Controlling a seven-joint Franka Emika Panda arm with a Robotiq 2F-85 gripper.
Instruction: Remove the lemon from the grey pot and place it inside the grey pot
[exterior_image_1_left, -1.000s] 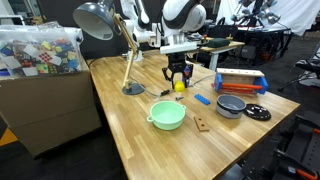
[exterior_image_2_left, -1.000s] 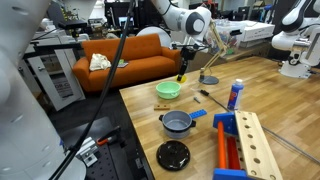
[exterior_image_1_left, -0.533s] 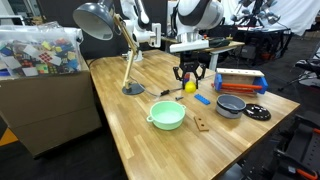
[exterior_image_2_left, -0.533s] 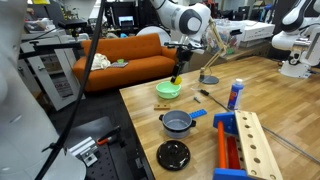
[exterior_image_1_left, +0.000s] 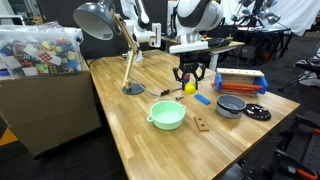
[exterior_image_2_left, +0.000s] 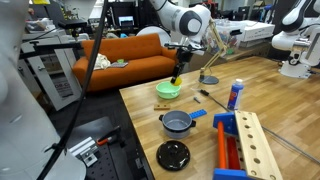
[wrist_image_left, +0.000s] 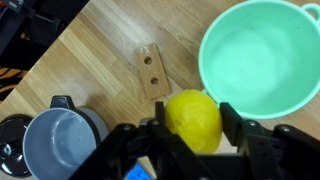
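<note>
The lemon (wrist_image_left: 194, 120) still hangs near the bowl, so my gripper will move past the wooden block and down over the grey pot's open top (wrist_image_left: 60, 143) to release it.
My gripper (exterior_image_1_left: 189, 80) is shut on the lemon (wrist_image_left: 194, 120), a small bright yellow fruit, and holds it in the air above the table. The lemon also shows in both exterior views (exterior_image_1_left: 189, 87) (exterior_image_2_left: 177, 76). The grey pot (exterior_image_1_left: 231, 105) is a small dark grey metal pot with a lighter rim; it stands on the table, empty, to one side of the gripper. In the wrist view the grey pot (wrist_image_left: 62, 140) is at the lower left, and it shows in an exterior view (exterior_image_2_left: 178, 122) near the table's front.
A mint-green bowl (exterior_image_1_left: 167, 115) (wrist_image_left: 260, 55) (exterior_image_2_left: 168, 90) stands close below the gripper. A small wooden block (wrist_image_left: 152, 72) lies between bowl and pot. A flat black disc (exterior_image_1_left: 257, 113), a blue piece (exterior_image_1_left: 203, 99), a desk lamp (exterior_image_1_left: 132, 88) and a wooden rack (exterior_image_1_left: 240, 82) stand around.
The gripper with the lemon moved from beside the lamp toward the pot side between one second ago and half a second ago. Since then nothing has visibly moved.
</note>
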